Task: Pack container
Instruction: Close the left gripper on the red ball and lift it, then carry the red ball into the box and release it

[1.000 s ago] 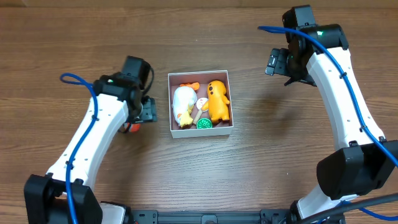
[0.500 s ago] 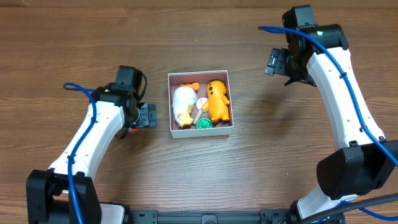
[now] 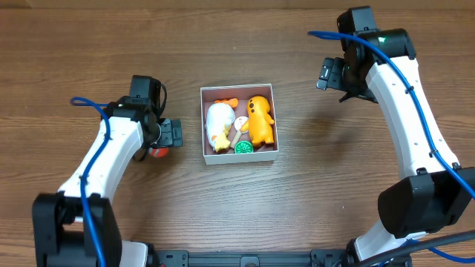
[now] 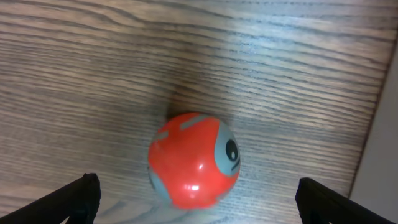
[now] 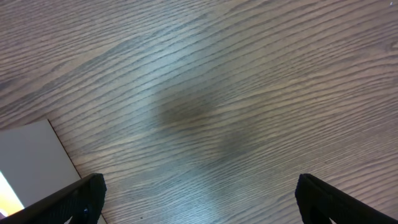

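The left gripper moves down onto the red and grey ball (image 3: 157,152) (image 4: 194,160) just below it next and closes, since the open fingers already stand on either side.
The container (image 3: 239,159), a white square box with a pink inside, sits mid-table and holds a white toy (image 3: 218,124), an orange toy (image 3: 260,120), a small green piece (image 3: 243,147) and a cream piece. A red and grey ball (image 3: 157,152) lies on the table left of the box. In the left wrist view the ball (image 4: 194,160) sits between my open left gripper's fingers (image 4: 198,199), untouched, with the box wall (image 4: 380,149) at the right. My right gripper (image 3: 332,76) is open and empty above bare table, far right of the box; a box corner (image 5: 31,165) shows at its left.
Brown wood tabletop (image 3: 312,200) all round. Blue cables run along both arms.
My left gripper has drawn back to the left and towards the ball, leaving more of the ball visible. The right arm has not moved.
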